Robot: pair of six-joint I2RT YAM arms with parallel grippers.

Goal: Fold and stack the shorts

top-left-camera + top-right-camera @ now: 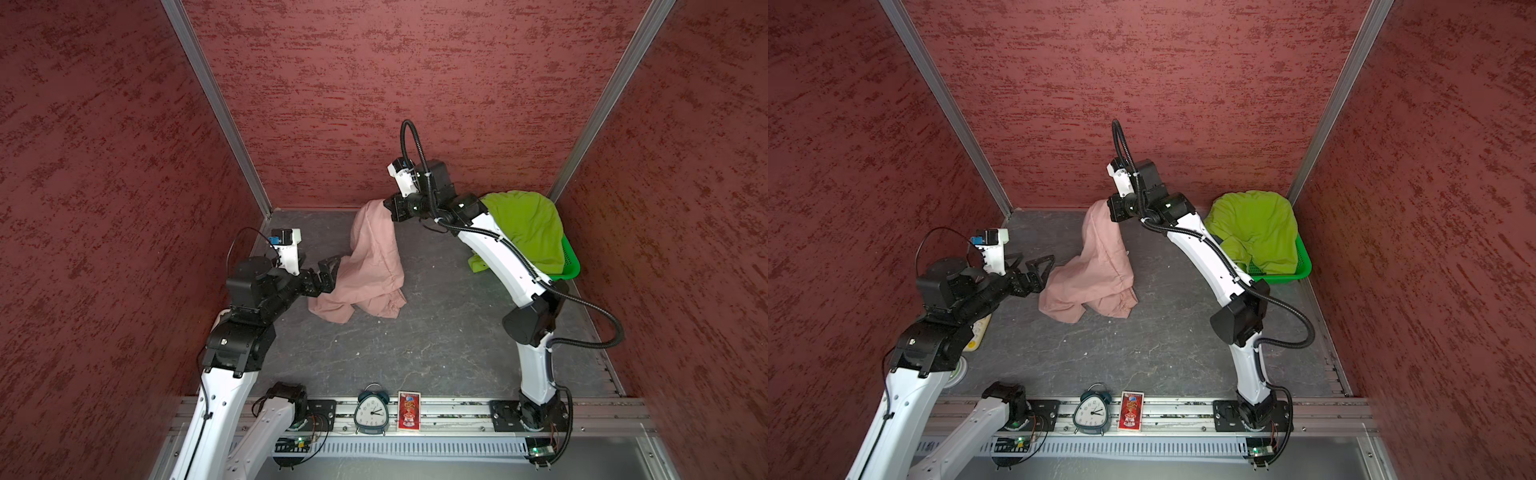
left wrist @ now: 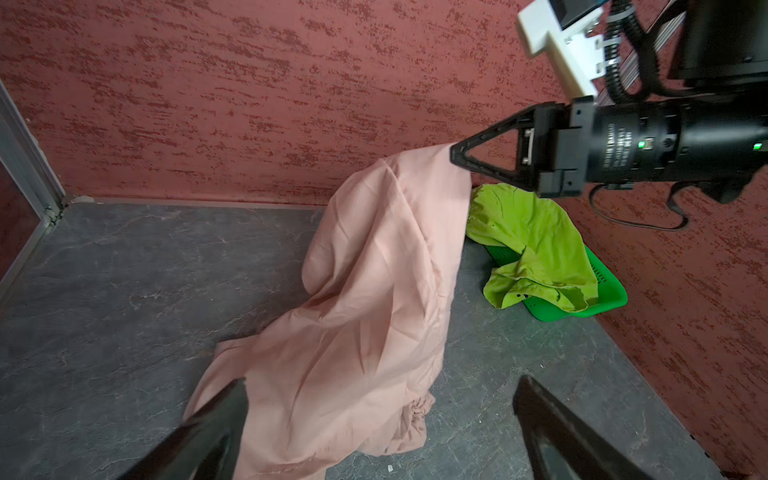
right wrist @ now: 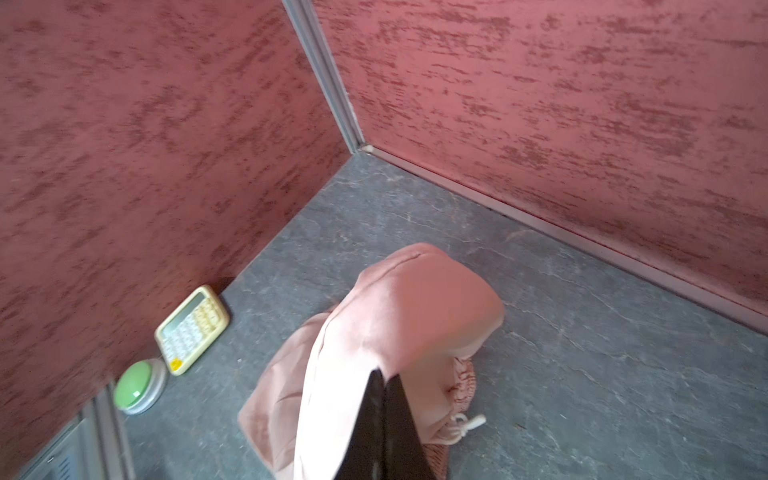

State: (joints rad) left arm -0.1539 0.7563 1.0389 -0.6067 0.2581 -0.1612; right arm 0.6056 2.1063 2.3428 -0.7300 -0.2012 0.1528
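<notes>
The robot's right gripper needs to move down toward the table by the back wall [image 1: 403, 230] next and let go of the shorts' top edge there, because that end of the shorts still hangs above the table.
My right gripper [image 1: 388, 208] [image 3: 384, 374] is shut on the top edge of the dusty pink shorts [image 1: 374, 266] [image 1: 1096, 270] and holds them up near the back wall. They hang down in a drape, and their lower part rests on the grey table with the gathered waistband and white drawstring [image 3: 467, 424] at the bottom. My left gripper [image 1: 330, 274] [image 2: 382, 386] stands wide open to the left of the hanging cloth, high up, with its fingers [image 2: 224, 407] short of the fabric. The lime green shorts [image 1: 528, 228] [image 2: 536, 245] lie heaped over the basket.
The bright green basket [image 1: 571, 266] [image 1: 1304, 262] sits in the back right corner. A yellow calculator [image 3: 193, 328] and a green push button [image 3: 139, 386] lie along the left wall. An alarm clock [image 1: 372, 411] and a red card box [image 1: 409, 411] stand on the front rail.
</notes>
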